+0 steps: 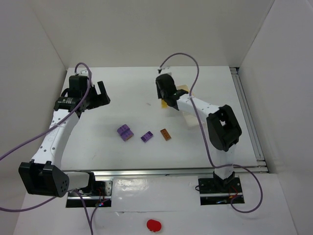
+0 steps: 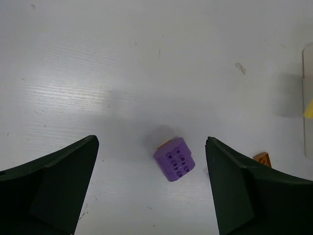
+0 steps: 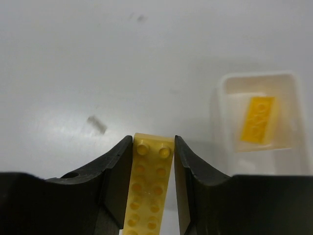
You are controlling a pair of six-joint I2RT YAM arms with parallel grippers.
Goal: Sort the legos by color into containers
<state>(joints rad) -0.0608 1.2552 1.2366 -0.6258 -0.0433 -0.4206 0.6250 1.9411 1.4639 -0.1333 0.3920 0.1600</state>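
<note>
The tray's end section (image 1: 183, 88) (image 3: 259, 113) with the other yellow lego in it is to the right of my right gripper in the top view. My right gripper will next carry my yellow lego over it and let go.
My right gripper (image 3: 153, 147) is shut on a pale yellow lego (image 3: 149, 186), held above the table just left of the white tray (image 3: 221, 98). A second yellow lego (image 3: 259, 119) lies in the tray's end compartment. In the top view the right arm (image 1: 167, 104) hides the middle of the tray (image 1: 182, 89). My left gripper (image 1: 100, 94) is open and empty, raised at the table's far left. Its wrist view shows the bigger purple lego (image 2: 175, 159) on the table between the open fingers. The bigger purple lego (image 1: 125, 132), smaller purple lego (image 1: 146, 137) and orange-brown lego (image 1: 166, 134) lie mid-table.
White walls enclose the table on the left, back and right. A metal rail (image 1: 247, 117) runs along the right edge. A small grey mark (image 3: 97, 124) is on the table near the right gripper. The orange-brown lego (image 2: 262, 158) peeks out beside the left gripper's right finger.
</note>
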